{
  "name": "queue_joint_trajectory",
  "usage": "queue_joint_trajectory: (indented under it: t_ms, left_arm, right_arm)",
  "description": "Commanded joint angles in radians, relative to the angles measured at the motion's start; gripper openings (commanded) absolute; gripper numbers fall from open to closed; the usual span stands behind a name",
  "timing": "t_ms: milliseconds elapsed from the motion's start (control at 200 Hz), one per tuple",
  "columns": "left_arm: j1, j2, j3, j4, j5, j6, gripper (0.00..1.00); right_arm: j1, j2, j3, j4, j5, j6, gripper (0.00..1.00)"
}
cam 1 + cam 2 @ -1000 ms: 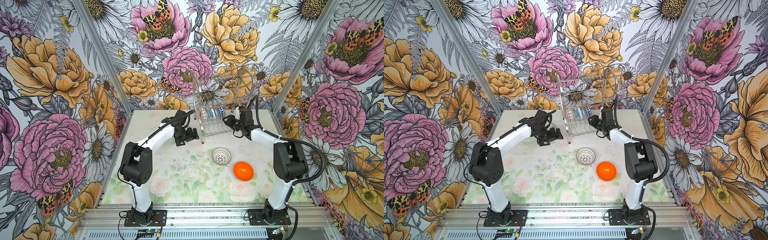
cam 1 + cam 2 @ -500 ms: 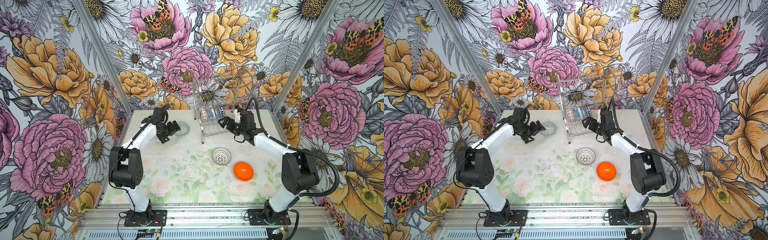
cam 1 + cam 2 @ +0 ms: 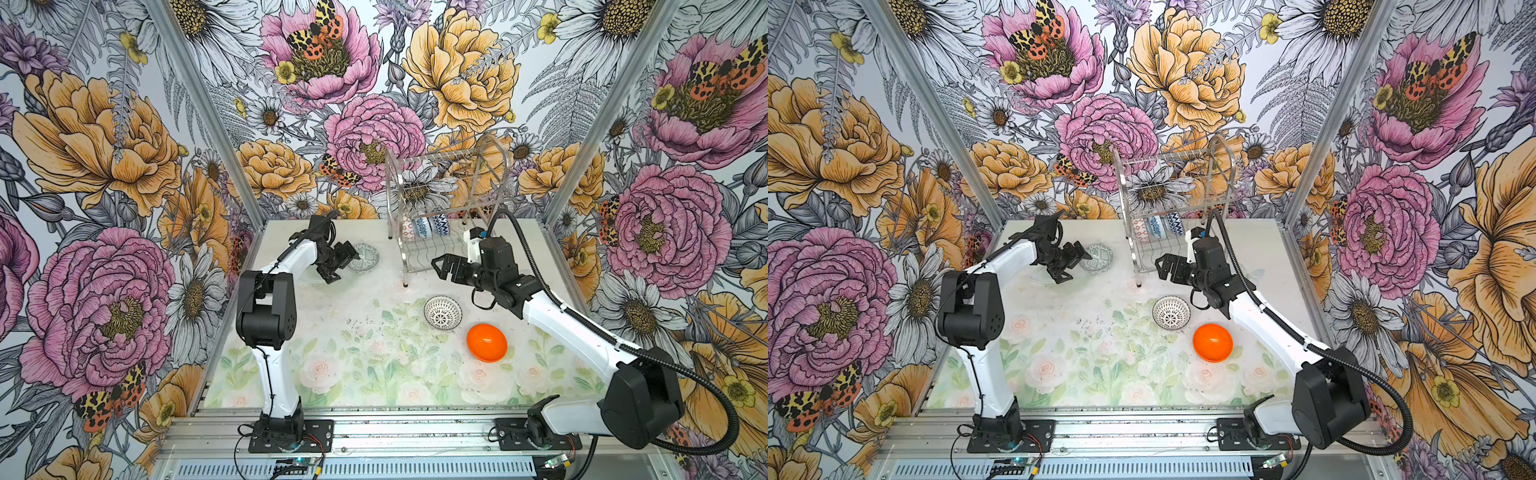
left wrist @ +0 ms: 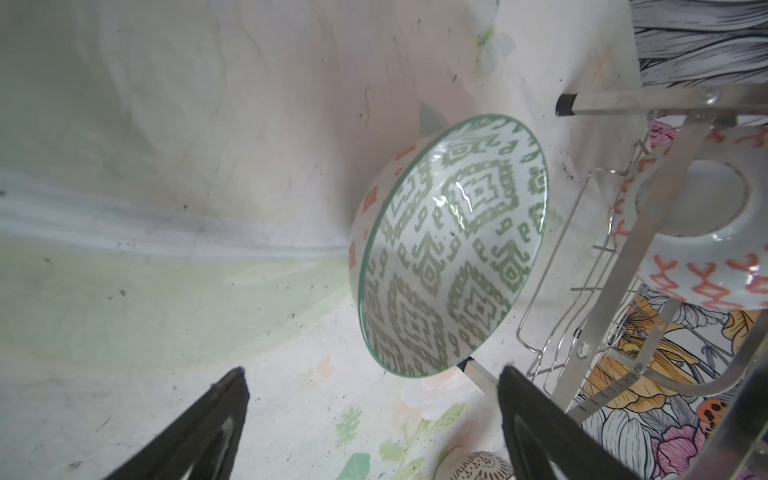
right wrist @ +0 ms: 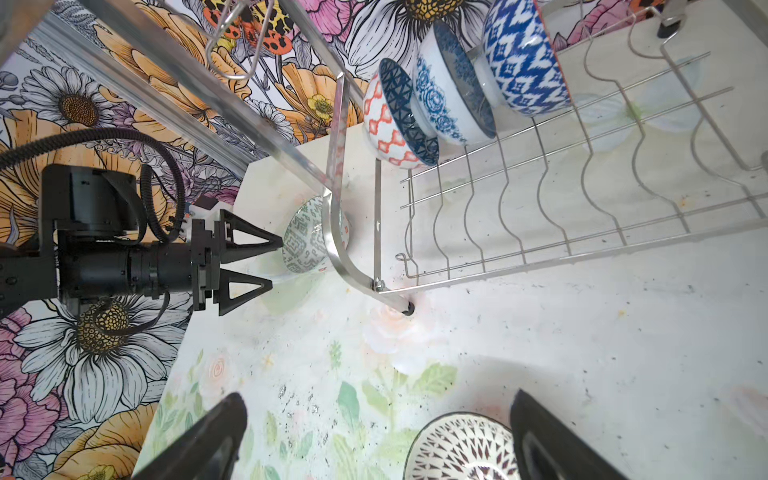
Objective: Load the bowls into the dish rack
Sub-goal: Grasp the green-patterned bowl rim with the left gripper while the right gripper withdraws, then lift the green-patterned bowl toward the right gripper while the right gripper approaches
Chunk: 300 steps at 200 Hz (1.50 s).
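Note:
I will lower the open fingers of my left gripper toward the rack, around the bowl's near rim. The grey-green bowl [image 4: 453, 245] is ahead of and below my left gripper, and its near rim [image 4: 379, 357] faces the open fingers.
The dish rack [image 3: 449, 195] [image 3: 1177, 191] stands at the back. Its lower tier holds an orange-white bowl [image 5: 386, 120] and two blue bowls [image 5: 449, 95] [image 5: 523, 58] on edge. A grey-green bowl [image 3: 366, 257] [image 3: 1098, 257] [image 4: 453, 245] sits on the table left of the rack, just ahead of my open left gripper [image 3: 343, 264] [image 4: 372, 374]. My right gripper [image 3: 440, 268] [image 5: 378, 397] hangs open and empty in front of the rack, above the black-and-white lattice bowl [image 3: 443, 312] [image 5: 461, 451]. The plain orange bowl [image 3: 486, 343] [image 3: 1212, 343] lies nearer the front.
The rack's front leg [image 5: 405, 307] stands between the two grippers. Flowered walls close in the table at the back and both sides. The floral mat [image 3: 353, 374] covers the front of the table.
My right gripper has opened and drawn back from the rack toward the front. My left arm swung left away from the rack's leg, uncovering the grey-green bowl, and now points at it.

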Motion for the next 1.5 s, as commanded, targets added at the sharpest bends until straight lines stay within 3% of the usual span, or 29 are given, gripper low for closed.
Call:
queue_joint_trajectory:
  t_ms: [0,190,360,540,691,776,876,941,1156,1336,1496]
  left_arm:
    - [0.01,0.046,0.056,0.022,0.031,0.021,0.83]
    - [0.013,0.122,0.114,0.019,0.03,0.053,0.61]
    - [0.015,0.154,0.125,-0.006,0.016,0.088,0.53]
    - [0.015,0.17,0.167,-0.06,0.001,0.135,0.38]
    - [0.01,0.163,0.17,-0.088,0.0,0.17,0.36]
    - [0.008,0.159,0.163,-0.104,0.004,0.187,0.24]
    - [-0.003,0.143,0.139,-0.104,-0.009,0.193,0.22]
    - [-0.012,0.133,0.123,-0.108,-0.008,0.182,0.14]
    - [-0.048,0.041,0.061,-0.115,-0.034,0.161,0.0]
    - [-0.096,-0.09,-0.004,-0.131,-0.05,0.138,0.0]
    - [-0.197,-0.196,-0.081,-0.147,-0.075,0.099,0.0]
  right_arm:
    - [0.024,-0.018,0.025,-0.077,0.06,-0.044,0.99]
    - [0.039,-0.002,0.067,-0.116,0.096,-0.051,0.99]
    - [0.041,0.033,0.099,-0.122,0.112,-0.038,0.99]
    - [0.042,0.077,0.131,-0.123,0.122,-0.035,0.99]
    - [0.04,0.1,0.146,-0.122,0.138,-0.031,0.99]
    - [0.04,0.092,0.146,-0.122,0.14,-0.038,0.99]
    - [0.024,0.066,0.126,-0.125,0.124,-0.054,0.99]
    - [0.006,0.048,0.113,-0.129,0.106,-0.054,0.99]
    - [-0.012,0.04,0.114,-0.139,0.079,-0.067,0.99]
    - [-0.012,0.025,0.105,-0.156,0.078,-0.095,0.99]
    - [-0.011,0.009,0.082,-0.155,0.066,-0.095,0.99]
